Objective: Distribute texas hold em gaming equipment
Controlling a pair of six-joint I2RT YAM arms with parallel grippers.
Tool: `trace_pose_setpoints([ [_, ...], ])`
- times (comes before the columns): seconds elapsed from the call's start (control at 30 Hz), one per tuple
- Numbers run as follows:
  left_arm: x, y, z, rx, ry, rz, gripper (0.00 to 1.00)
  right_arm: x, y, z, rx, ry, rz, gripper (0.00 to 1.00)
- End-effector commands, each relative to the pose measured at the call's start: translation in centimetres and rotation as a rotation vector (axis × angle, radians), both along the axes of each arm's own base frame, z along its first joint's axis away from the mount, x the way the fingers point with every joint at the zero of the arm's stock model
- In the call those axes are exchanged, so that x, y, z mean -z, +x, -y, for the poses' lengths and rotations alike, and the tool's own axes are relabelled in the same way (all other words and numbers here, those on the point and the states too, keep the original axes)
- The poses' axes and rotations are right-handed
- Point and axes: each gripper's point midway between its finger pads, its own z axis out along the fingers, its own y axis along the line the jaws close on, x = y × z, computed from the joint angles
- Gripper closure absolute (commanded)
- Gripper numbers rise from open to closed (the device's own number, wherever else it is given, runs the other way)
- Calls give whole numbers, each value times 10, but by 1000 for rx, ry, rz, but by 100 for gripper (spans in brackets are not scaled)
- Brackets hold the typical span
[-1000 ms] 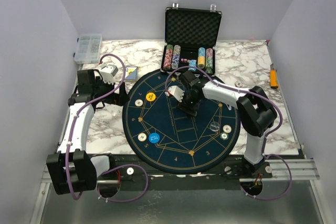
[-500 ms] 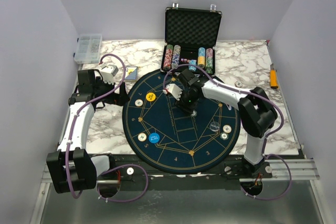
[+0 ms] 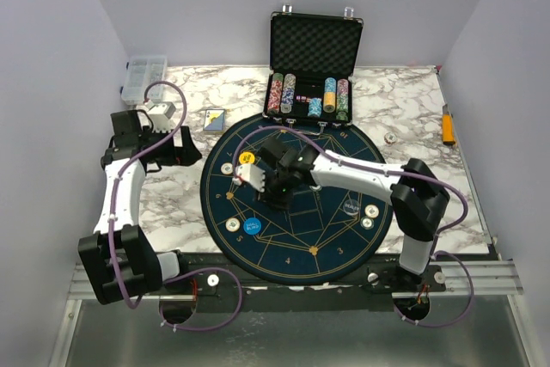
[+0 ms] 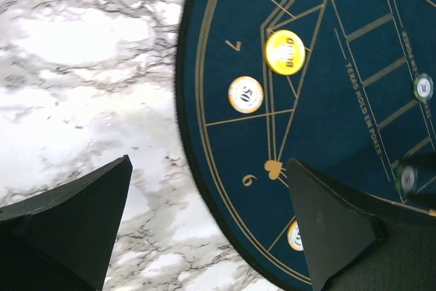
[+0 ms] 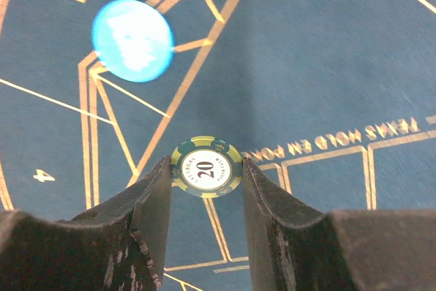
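The right gripper has to go back past the blue disc and then down, and let go of its chip on the numeral beside the cream chip (image 3: pixel 238 238), because that spot is bare.
My right gripper (image 5: pixel 206 163) is shut on a green-and-yellow "20" chip (image 5: pixel 206 168), held edge to edge just above the round dark-blue mat (image 3: pixel 296 251); in the top view it (image 3: pixel 275 188) hangs over the mat's left-centre. A blue disc (image 5: pixel 132 40) lies ahead of it. The mat carries a yellow disc (image 3: pixel 247 158), cream chips (image 3: pixel 226 169) (image 3: pixel 233 224), the blue disc (image 3: pixel 251 226), a clear dealer disc (image 3: pixel 350 206) and two cream chips (image 3: pixel 371 211). My left gripper (image 4: pixel 208 168) is open and empty over the marble beside the mat's left rim, seeing the yellow disc (image 4: pixel 285 52) and a "50" chip (image 4: pixel 246 94).
An open black case (image 3: pixel 314 45) with chip stacks stands behind the mat. A card deck (image 3: pixel 215 119) lies at the mat's far left. A clear compartment box (image 3: pixel 143 77) sits at the back left. An orange tool (image 3: pixel 449 126) lies at the far right.
My right gripper has carried the chip from the mat's middle to the left and nearer. My left arm has swung left, off the mat's rim.
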Motion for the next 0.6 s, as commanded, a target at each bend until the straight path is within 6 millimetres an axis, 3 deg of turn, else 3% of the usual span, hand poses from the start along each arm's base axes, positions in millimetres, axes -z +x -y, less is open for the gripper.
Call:
trace_pose_setpoints([
  [0.0, -6, 9, -21, -92, -69, -21, 2, -16, -32, -37, -91, 94, -6, 68],
  [0.33, 1, 8, -28, -112, -110, -46, 2, 2, -80, -105, -233, 133, 34, 69],
  [0.47, -2, 8, -30, -117, -100, -33, 2, 26, -94, -114, -260, 111, 53, 69],
  [0.57, -2, 7, -31, -119, -105, -33, 2, 32, -98, -119, -267, 107, 68, 69],
])
